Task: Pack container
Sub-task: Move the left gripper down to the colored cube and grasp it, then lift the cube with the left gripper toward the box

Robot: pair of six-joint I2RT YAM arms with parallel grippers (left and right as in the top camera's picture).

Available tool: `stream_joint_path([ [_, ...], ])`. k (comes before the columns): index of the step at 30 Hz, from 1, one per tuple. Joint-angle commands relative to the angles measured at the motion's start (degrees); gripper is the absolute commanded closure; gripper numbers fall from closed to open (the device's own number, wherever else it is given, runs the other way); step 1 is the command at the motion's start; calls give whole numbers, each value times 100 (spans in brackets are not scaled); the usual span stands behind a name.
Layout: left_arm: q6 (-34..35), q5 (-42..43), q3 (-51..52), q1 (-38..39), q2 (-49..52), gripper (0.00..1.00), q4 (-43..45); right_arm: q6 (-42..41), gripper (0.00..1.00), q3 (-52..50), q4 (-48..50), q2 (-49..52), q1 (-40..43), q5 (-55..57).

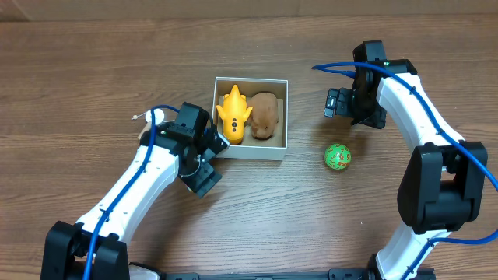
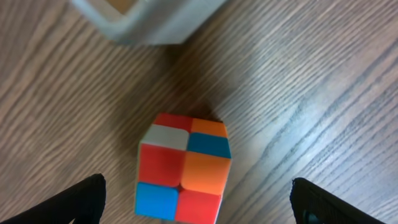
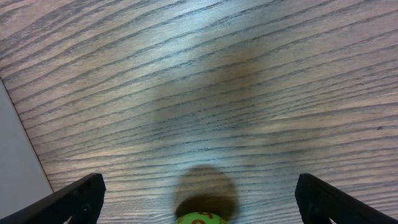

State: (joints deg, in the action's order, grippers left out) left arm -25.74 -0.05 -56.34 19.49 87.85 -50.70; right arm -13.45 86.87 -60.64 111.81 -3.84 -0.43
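My left gripper should move down around the multicoloured cube [image 2: 183, 168] and close on its opposite sides, as the cube is already between my open fingers, below their ends.
The container [image 1: 286, 117] is a square white-walled box at the table's middle. It holds a yellow toy [image 1: 232, 114] and a brown toy [image 1: 264, 115] side by side. My left gripper [image 1: 215, 145] hovers at the box's front-left corner, open. In the left wrist view its fingers [image 2: 199, 199] straddle a multicoloured cube [image 2: 183, 168] on the table, with the box corner [image 2: 149, 18] just beyond. The cube is hidden in the overhead view. My right gripper [image 1: 336, 103] is open and empty, right of the box. A green ball [image 1: 337, 156] lies in front of it and shows in the right wrist view [image 3: 199, 219].
The wooden table [image 1: 93, 70] carries one more thing in view, a white object partly hidden behind the left gripper. The box's outer wall [image 3: 15, 162] shows at the left edge of the right wrist view. Both arms' bases sit at the front edge.
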Motion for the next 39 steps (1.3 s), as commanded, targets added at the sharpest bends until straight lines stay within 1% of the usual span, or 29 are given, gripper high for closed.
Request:
stream_joint_path([
  [1,-304,155,380,-35,-4,7,232,33,0,20,26,-81,7,55],
  [12,-302,-15,782,-39,269,10,870,33,0,20,24,-81,7,57],
  [19,-295,-146,837,-39,623,11,1010,33,0,20,24,-81,7,55],
  [20,-295,-140,837,-39,621,8,1029,33,0,20,24,-81,7,57],
  [21,-295,-142,837,-39,621,0,1040,33,0,20,26,-81,7,57],
  [28,-284,-140,837,-37,621,0,1047,33,0,20,26,-81,7,55],
  [31,-125,-142,837,-37,621,0,1047,33,0,20,24,-81,7,57],
  [32,-129,-153,837,-37,621,10,1045,33,0,20,26,-81,7,55],
  [35,-129,-321,826,-37,621,43,1047,33,0,20,26,-81,7,57],
  [36,-129,-339,817,-37,621,51,1045,33,0,20,26,-81,7,57],
  [38,-129,-339,807,-37,621,61,1045,33,0,20,24,-81,7,57],
  [39,-129,-341,807,-37,621,61,1045,33,0,20,24,-81,7,55],
])
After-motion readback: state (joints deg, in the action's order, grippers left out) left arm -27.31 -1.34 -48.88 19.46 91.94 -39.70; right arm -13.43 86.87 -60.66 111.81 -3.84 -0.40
